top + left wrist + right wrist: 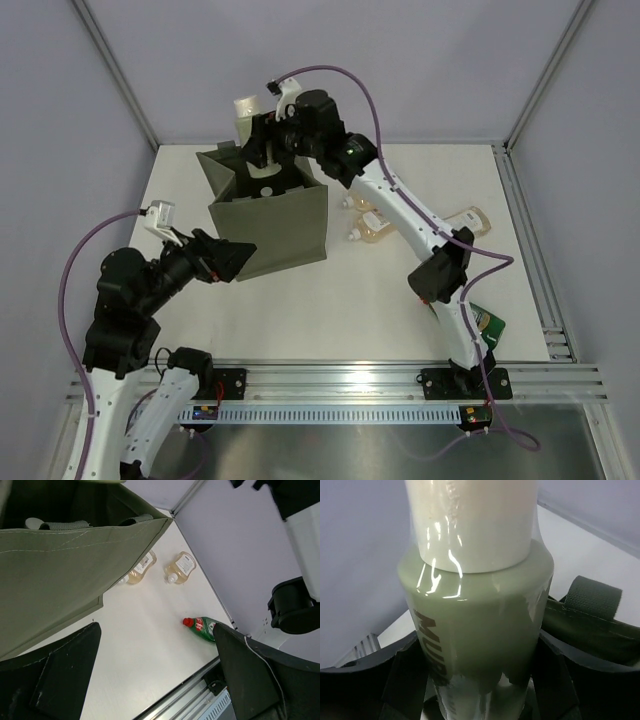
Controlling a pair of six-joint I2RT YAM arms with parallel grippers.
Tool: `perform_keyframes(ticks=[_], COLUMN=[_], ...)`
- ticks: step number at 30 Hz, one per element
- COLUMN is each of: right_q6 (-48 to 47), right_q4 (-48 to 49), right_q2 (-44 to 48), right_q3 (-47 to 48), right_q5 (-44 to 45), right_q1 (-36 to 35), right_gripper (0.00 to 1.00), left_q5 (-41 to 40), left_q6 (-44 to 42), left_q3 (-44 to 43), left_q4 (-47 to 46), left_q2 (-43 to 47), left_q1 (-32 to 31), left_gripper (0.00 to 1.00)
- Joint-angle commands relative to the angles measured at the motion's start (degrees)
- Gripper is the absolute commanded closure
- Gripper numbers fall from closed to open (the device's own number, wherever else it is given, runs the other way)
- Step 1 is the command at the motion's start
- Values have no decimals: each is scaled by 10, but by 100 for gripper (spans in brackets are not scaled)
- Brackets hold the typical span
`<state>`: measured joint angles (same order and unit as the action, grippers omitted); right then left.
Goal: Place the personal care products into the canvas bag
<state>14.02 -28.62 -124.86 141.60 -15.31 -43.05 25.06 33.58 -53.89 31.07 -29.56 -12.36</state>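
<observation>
The right gripper draws back from the bag's far rim next and lowers to release the tube [247, 110], since the bag's free space lies below and back from it.
The olive canvas bag [272, 218] stands open at the table's middle left; its wall also fills the upper left of the left wrist view [55, 565]. My right gripper [262, 142] is shut on a pale green tube [247, 110] with a cream cap and holds it above the bag's far rim. In the right wrist view the tube [480, 605] sits between the jaws of the right gripper [480, 685]. My left gripper [228, 258] is open and empty beside the bag's near left corner. Amber bottles [378, 226] [468, 218] lie right of the bag. A green red-capped bottle [488, 322] lies at the near right.
The left wrist view shows two amber bottles [141, 568] [181, 567] and the green bottle [202, 626] beyond the left gripper [155, 645]. A pale object [266, 174] shows inside the bag. A bag handle [592, 596] sticks up right of the tube in the right wrist view. A metal rail [340, 380] runs along the near edge.
</observation>
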Motion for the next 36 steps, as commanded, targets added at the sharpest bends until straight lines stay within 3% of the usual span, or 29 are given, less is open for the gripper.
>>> perform_keyframes(ticks=[1,11,15,22,23,26,28,32,34,36], right_q6=[36,-20,-29,-72,-98,-136,-157,-183,-189,-194], right_q4=[103,113,112,106,105,101,96,86,78,74], right_q2=[-4,-8,-36,-94,-101,-122,-133,-133,-126,-116], right_q3=[26,-89,-88,-77,-76,-72,-69,-62,-55,-52], right_q5=[56,33,13,-76,-113,-168,-183,-185,-190,-195], right_q1=[-5,-63,-69,-69,-70,-69,-68,-67,-64,-61], right_gripper=[100,100,94,65,52,30,21,11,1,0], left_q5=[-45,-95,-106,-120,-120,-116,-112,-106,-102,-99], left_q6=[-22,-48,-58,-66,-67,-68,-67,-63,-63,-63], left_q3=[3,26,26,34,35,41,42,47,49,50], left_q4=[30,80,94,111,113,112,109,102,97,94], left_q2=[20,77,86,106,108,109,109,108,108,104], left_q1=[1,1,1,1,1,1,1,1,1,1], left_gripper=[1,1,1,1,1,1,1,1,1,1])
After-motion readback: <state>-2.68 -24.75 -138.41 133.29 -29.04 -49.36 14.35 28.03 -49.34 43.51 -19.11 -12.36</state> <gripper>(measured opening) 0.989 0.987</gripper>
